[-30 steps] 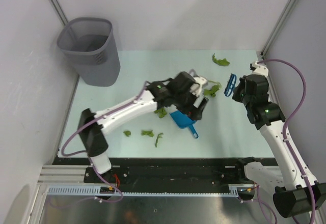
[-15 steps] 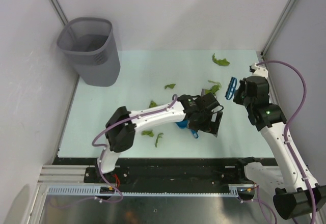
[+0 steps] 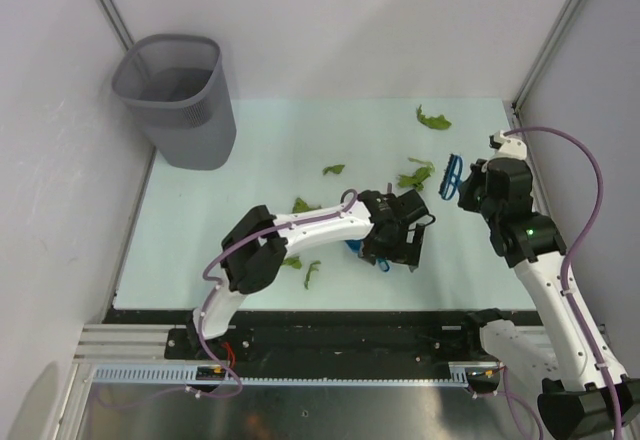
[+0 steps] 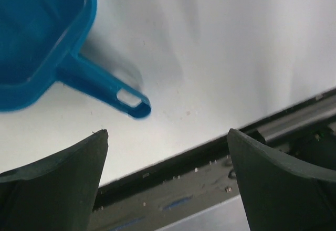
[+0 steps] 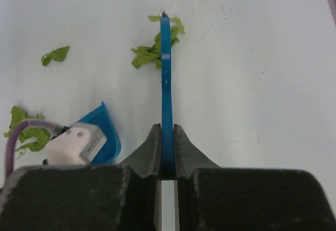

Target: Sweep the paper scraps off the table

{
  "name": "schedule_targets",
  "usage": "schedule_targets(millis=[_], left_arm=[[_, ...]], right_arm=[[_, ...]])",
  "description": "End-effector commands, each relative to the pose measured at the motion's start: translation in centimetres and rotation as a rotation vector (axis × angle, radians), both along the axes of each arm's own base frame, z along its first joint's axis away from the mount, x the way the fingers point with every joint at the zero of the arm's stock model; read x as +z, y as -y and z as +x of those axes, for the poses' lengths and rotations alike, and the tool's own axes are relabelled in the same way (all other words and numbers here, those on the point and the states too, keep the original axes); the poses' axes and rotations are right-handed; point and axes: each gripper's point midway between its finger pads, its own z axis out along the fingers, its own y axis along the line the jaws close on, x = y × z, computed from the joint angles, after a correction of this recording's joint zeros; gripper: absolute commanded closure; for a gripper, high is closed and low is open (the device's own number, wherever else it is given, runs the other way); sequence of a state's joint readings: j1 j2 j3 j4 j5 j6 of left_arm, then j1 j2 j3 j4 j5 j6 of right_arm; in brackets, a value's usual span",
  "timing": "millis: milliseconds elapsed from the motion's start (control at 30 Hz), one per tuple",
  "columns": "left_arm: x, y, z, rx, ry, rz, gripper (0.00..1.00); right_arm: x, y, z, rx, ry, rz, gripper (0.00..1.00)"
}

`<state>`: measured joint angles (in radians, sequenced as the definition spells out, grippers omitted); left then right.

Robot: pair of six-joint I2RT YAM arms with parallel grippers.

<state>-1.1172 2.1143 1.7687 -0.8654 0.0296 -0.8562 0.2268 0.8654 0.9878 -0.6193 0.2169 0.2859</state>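
Next, my left gripper moves down and sideways onto the dustpan's handle (image 3: 383, 264) (image 4: 113, 91), since that lies below it and off-centre to the left in the wrist view.
Several green paper scraps lie on the pale table (image 3: 250, 150): one at the far right (image 3: 432, 118), one mid-table (image 3: 333, 169), a clump (image 3: 415, 175) by the brush, and others left of the dustpan (image 3: 303, 205) (image 3: 291, 261) (image 3: 312, 274). My right gripper (image 3: 470, 185) is shut on the blue brush (image 3: 452, 173); in the right wrist view the brush (image 5: 166, 68) stands edge-on between my fingers (image 5: 166, 131), its tip at a scrap clump (image 5: 149, 55). My left gripper (image 3: 405, 243) is open and empty, just right of the blue dustpan (image 3: 356, 248). In the left wrist view the dustpan (image 4: 42, 42) and its handle (image 4: 105, 86) lie beyond my gripper (image 4: 167, 134).
A grey mesh wastebasket (image 3: 180, 100) stands at the far left corner. The table's near edge and a black rail (image 4: 294, 123) run close under my left gripper. White walls close in the left and right sides.
My left arm folded back and its open gripper swung over the dustpan toward the near edge, uncovering scraps mid-table. My right gripper with the brush barely shifted.
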Motion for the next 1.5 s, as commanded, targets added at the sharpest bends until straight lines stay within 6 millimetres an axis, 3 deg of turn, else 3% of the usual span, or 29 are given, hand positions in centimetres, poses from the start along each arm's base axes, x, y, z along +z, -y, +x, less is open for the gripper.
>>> schedule_targets(millis=[0, 67, 233, 433, 567, 667, 767, 867, 1000, 1200, 1333, 1433, 1467], left_arm=[[-0.7, 1.1, 2.7, 0.054, 0.051, 0.011, 0.00], [-0.4, 1.6, 3.5, 0.058, 0.084, 0.012, 0.00], [-4.0, -0.8, 3.6, 0.103, 0.052, 0.114, 0.02], [-5.4, -1.5, 4.0, 0.109, 0.064, 0.154, 0.11], [-6.1, -1.8, 3.9, 0.095, 0.065, 0.176, 0.38], [-6.0, -1.9, 3.6, 0.061, 0.064, 0.173, 0.54], [-4.6, -1.4, 3.7, 0.033, 0.110, 0.154, 0.66], [-5.2, -1.9, 3.7, 0.033, 0.112, 0.172, 0.79], [-6.2, -2.3, 2.9, 0.020, 0.086, 0.173, 0.85], [-3.1, -1.9, 3.4, -0.105, 0.164, 0.071, 1.00], [-0.2, -2.3, 4.2, -0.309, 0.278, 0.033, 1.00], [0.5, -2.9, 3.8, -0.500, 0.318, 0.032, 1.00], [1.8, -3.4, 3.7, -0.524, 0.344, 0.021, 1.00]], right_arm=[[0.8, -0.5, 0.2, 0.043, 0.038, 0.000, 1.00], [0.7, -0.7, 0.1, 0.054, 0.037, -0.001, 1.00], [1.2, -1.1, -0.1, 0.090, 0.064, 0.001, 1.00], [1.7, -1.2, -0.5, 0.108, 0.093, 0.001, 1.00], [2.1, -1.4, -0.5, 0.125, 0.115, 0.006, 1.00], [2.6, -1.6, -0.7, 0.138, 0.131, 0.013, 1.00], [2.7, -1.7, -0.9, 0.142, 0.135, 0.020, 1.00], [3.2, -1.8, -1.0, 0.149, 0.155, 0.022, 1.00], [3.4, -1.8, -1.3, 0.154, 0.164, 0.021, 1.00], [4.2, -1.8, -1.7, 0.164, 0.193, 0.023, 1.00], [4.5, -2.2, -1.6, 0.181, 0.205, 0.036, 1.00], [4.9, -2.4, -1.7, 0.192, 0.216, 0.045, 1.00], [5.0, -2.4, -1.7, 0.190, 0.218, 0.046, 1.00]])
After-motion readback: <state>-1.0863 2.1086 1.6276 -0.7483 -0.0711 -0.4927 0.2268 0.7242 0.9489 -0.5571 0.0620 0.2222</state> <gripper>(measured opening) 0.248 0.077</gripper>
